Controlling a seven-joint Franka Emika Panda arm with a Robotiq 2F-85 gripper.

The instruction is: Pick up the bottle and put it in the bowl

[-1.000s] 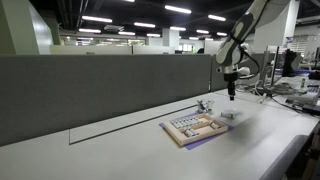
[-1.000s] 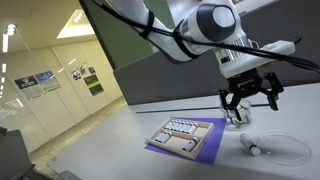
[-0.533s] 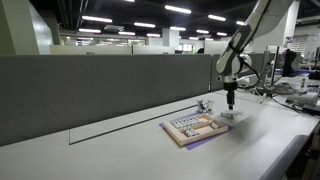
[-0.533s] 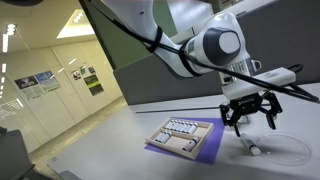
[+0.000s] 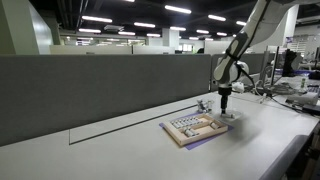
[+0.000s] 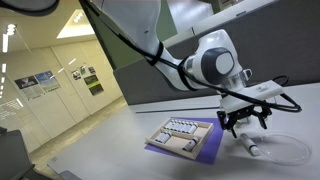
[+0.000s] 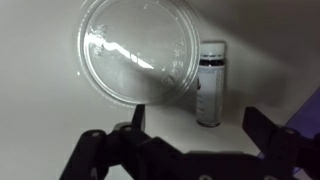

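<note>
The bottle's lower end point(image 6: 245, 139) point(image 7: 208, 115) lies below my gripper, between the spread fingers, where the bowl's rim curves away, so my gripper should move down and close on it next.
In the wrist view the clear round bowl point(image 7: 132, 50) lies on the white table, empty. The small pale bottle point(image 7: 212, 85) lies on its side just right of the bowl, touching or nearly touching its rim. My gripper point(image 7: 195, 135) is open and empty, its dark fingers spread on either side just short of the bottle's near end. In an exterior view my gripper point(image 6: 246, 122) hangs low, just above the bottle point(image 6: 253, 148) and beside the bowl point(image 6: 292, 152). In an exterior view my gripper point(image 5: 224, 100) points straight down at the table.
A flat tan wooden tray of compartments point(image 6: 185, 134) lies on a purple mat point(image 6: 212, 148) beside the gripper; it also shows in an exterior view point(image 5: 195, 127). A grey partition wall point(image 5: 100, 90) runs along the back of the table. Lab equipment point(image 5: 295, 85) stands at the far end.
My gripper has come down toward the table and now hangs close over the bottle. The jaws stay open. The bottle and the bowl have not moved.
</note>
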